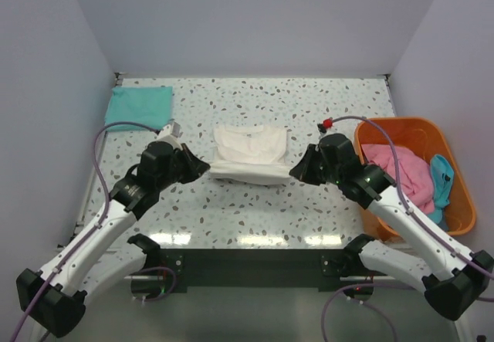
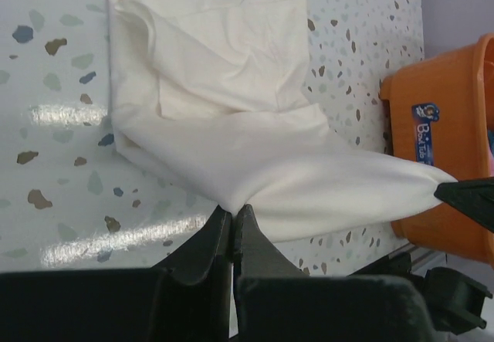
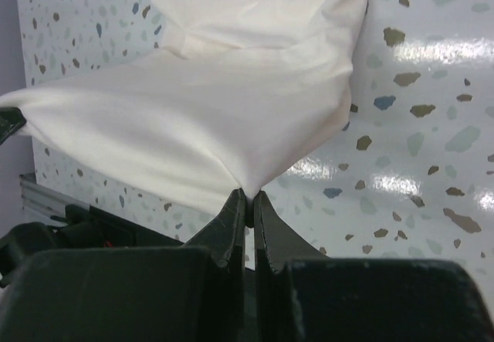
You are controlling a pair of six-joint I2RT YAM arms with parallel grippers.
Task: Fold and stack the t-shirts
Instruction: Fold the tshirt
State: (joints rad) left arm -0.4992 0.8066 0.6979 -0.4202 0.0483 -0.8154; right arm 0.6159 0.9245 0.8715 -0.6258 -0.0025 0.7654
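Observation:
My left gripper next carries the lifted near corner outward over the partly folded cloth and releases, since the cream t-shirt's far edge (image 1: 221, 128) lies outward.
The cream t-shirt (image 1: 248, 153) lies partly folded at the table's middle, print hidden. My left gripper (image 1: 207, 168) is shut on its near left corner, and my right gripper (image 1: 292, 172) is shut on its near right corner. The near edge is stretched between them, lifted a little off the table. In the left wrist view the jaws (image 2: 233, 212) pinch the cream cloth (image 2: 255, 149). In the right wrist view the jaws (image 3: 248, 198) pinch the cloth (image 3: 201, 118) likewise. A folded teal t-shirt (image 1: 139, 106) lies at the far left. Pink (image 1: 397, 169) and blue (image 1: 441, 180) shirts sit in the basket.
The orange plastic basket (image 1: 463, 211) stands at the right edge of the speckled table (image 1: 309, 211); it also shows in the left wrist view (image 2: 440, 126). Grey walls close in the left, back and right sides.

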